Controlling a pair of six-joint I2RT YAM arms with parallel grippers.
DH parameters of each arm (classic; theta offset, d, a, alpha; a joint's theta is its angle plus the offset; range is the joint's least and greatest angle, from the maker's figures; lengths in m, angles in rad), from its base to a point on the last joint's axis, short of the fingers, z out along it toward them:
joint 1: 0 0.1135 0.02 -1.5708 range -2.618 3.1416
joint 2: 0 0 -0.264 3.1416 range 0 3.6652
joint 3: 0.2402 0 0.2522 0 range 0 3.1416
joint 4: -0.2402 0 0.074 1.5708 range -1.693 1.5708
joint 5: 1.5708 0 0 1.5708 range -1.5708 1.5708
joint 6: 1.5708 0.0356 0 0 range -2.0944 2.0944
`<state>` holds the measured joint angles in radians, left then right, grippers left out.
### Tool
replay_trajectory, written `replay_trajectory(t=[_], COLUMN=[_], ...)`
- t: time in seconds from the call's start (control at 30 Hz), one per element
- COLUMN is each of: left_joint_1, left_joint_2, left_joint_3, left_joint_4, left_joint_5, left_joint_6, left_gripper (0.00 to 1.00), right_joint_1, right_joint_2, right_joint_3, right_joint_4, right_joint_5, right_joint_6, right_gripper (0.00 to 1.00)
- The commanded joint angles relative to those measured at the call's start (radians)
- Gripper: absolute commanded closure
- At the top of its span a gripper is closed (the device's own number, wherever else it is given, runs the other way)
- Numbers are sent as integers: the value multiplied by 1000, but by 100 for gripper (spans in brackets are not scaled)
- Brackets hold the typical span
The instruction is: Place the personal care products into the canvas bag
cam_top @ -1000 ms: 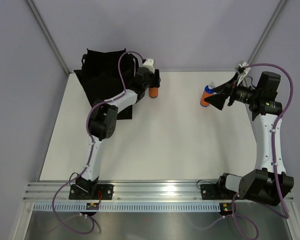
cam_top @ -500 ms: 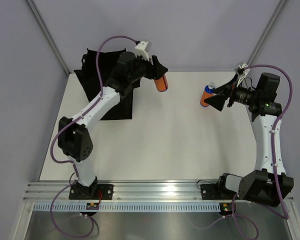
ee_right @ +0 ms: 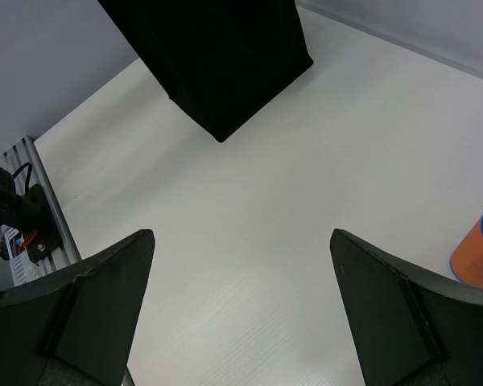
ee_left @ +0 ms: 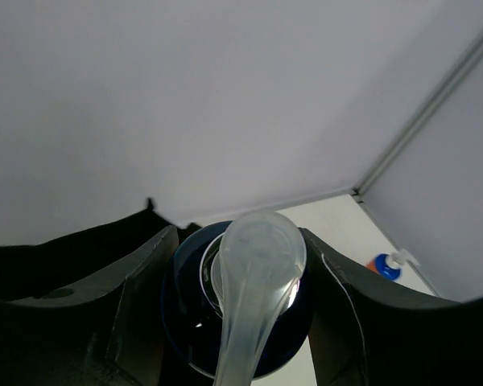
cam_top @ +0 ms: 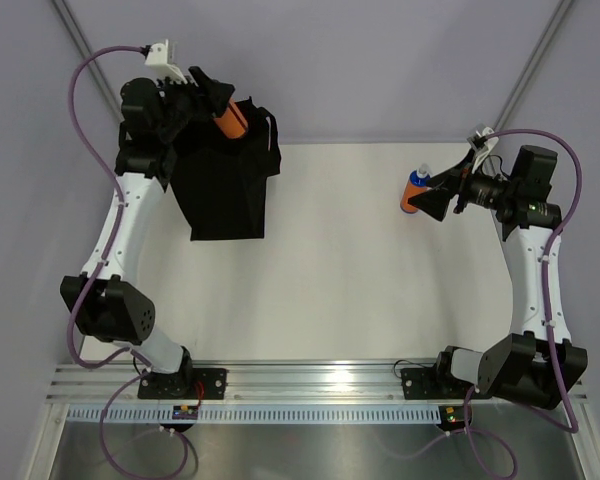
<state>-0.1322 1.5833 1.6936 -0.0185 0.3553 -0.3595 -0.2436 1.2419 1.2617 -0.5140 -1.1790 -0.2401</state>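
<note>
The orange bottle is still held above the bag's rim, and the bag's opening is below my left gripper. My left gripper should lower the bottle down inside the bag's opening [cam_top: 214,135] and let it go.
My left gripper [cam_top: 223,110] is shut on an orange bottle [cam_top: 232,120] with a blue top and holds it tilted in the air over the far rim of the black canvas bag [cam_top: 225,190]. In the left wrist view the bottle's blue top and clear pump head [ee_left: 253,265] sit between my fingers. A second orange bottle with a blue top [cam_top: 413,192] stands at the back right, just left of my open, empty right gripper [cam_top: 432,196]. It also shows in the right wrist view [ee_right: 476,257] and the left wrist view [ee_left: 384,265]. No other bottles are in view.
The bag stands at the table's far left, near the back wall [cam_top: 380,60], and appears at the top of the right wrist view [ee_right: 217,64]. A metal rail [cam_top: 310,385] runs along the near edge by the arm bases.
My left arm has swung up and to the left, carrying the orange bottle from beside the bag's right side to above its far rim. The right arm has not moved.
</note>
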Motion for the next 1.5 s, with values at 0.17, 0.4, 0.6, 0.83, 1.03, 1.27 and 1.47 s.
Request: replay_trajectory(t=[0.17,0.4,0.6,0.83,1.03,1.27,1.47], left_joint_1=[115,115,115,117,121,121,118], left_joint_2=[69,231,303,353,350,276,121], left_joint_3=[74,116,115,100,90,192,156], left_joint_4=[45,-44,-139,-233,-215,-187,-156], left_joint_5=[-59,117,217,255,214,206,90], left_joint_6=[50,57,108,151,85,15,-13], left_gripper=[100,100,100,81,36,1,1], right_joint_1=[-3,-3,-3,-3,-3,-3,30], right_joint_2=[17,27,33,76,71,73,212], right_joint_3=[-1,4,7,22,-7,-42,14], right_joint_4=[14,0,-11,-34,111,169,92], right_joint_5=[12,21,25,86,497,742,805], right_joint_6=[-21,-36,-44,-47,160,328,338], right_gripper=[0,0,1,0,1,0,0])
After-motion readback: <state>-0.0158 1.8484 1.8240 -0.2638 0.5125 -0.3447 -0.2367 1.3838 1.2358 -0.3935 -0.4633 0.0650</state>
